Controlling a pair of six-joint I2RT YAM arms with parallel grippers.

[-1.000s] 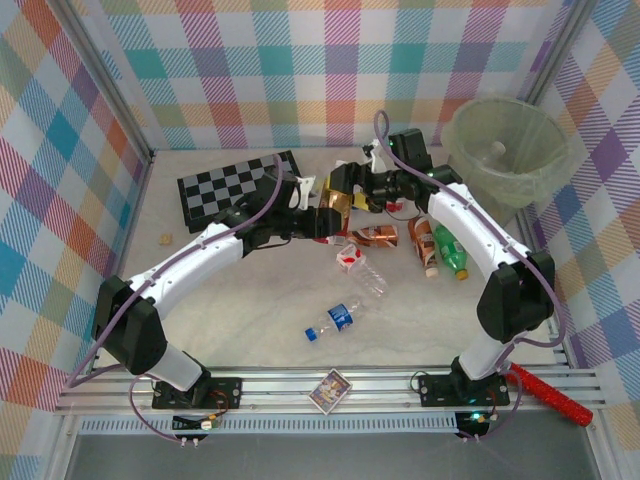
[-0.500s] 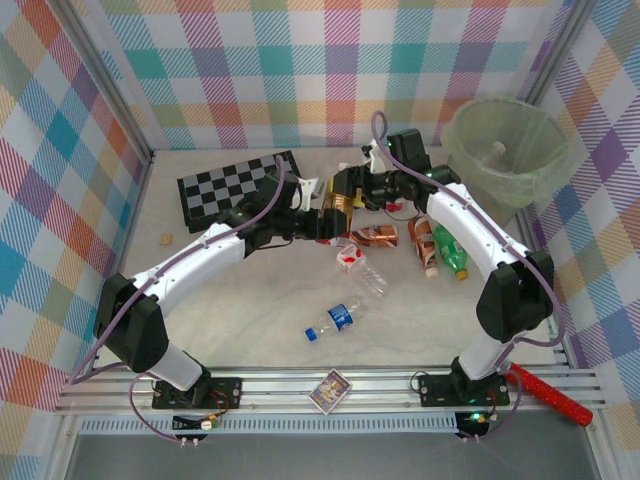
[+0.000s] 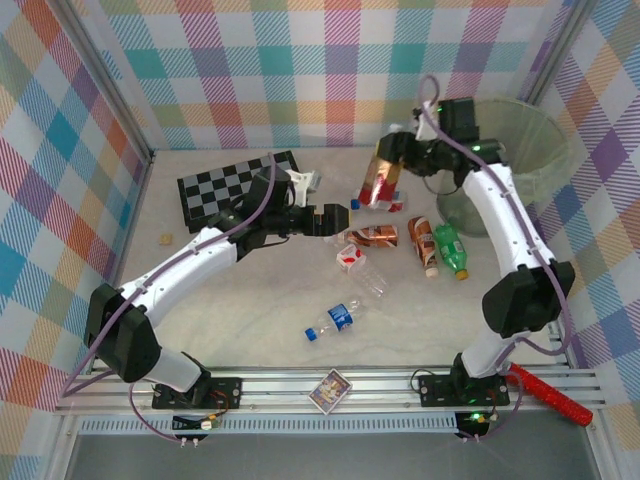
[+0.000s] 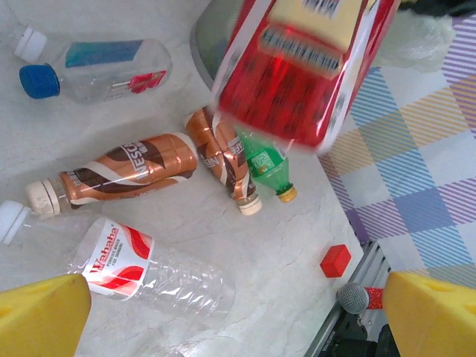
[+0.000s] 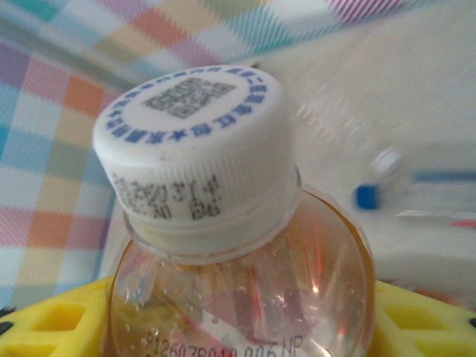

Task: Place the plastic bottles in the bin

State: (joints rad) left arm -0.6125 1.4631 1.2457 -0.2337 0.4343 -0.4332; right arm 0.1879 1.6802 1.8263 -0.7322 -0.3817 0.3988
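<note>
My right gripper goes sideways over the bin's opening [image 3: 522,138] next, then down into it, to release the red and gold bottle, because the bottle still hangs outside the bin's rim.
My right gripper [image 3: 392,160] is shut on a clear bottle with a red and gold label [image 3: 379,178], held in the air just left of the bin [image 3: 512,140]. In the right wrist view its white cap [image 5: 195,149] stands between the yellow fingers [image 5: 424,320]. My left gripper [image 3: 338,218] is open and holds nothing, hovering over the table. Its wrist view looks past the yellow fingertips [image 4: 41,316] at two brown bottles [image 4: 119,171], a green bottle [image 4: 264,167], a clear red-labelled bottle [image 4: 149,271] and a blue-capped bottle [image 4: 97,71], all lying down. The lifted bottle [image 4: 305,67] is blurred above them.
A chequered board [image 3: 235,185] lies at the back left. Another blue-labelled bottle [image 3: 335,320] lies mid-table. A card box [image 3: 331,388] and a red microphone [image 3: 545,393] rest on the front rail. A small red cube [image 4: 335,260] sits near the right edge.
The left gripper opened and let go of the red-labelled bottle. The right gripper shut on that bottle and carried it up and right, toward the bin.
</note>
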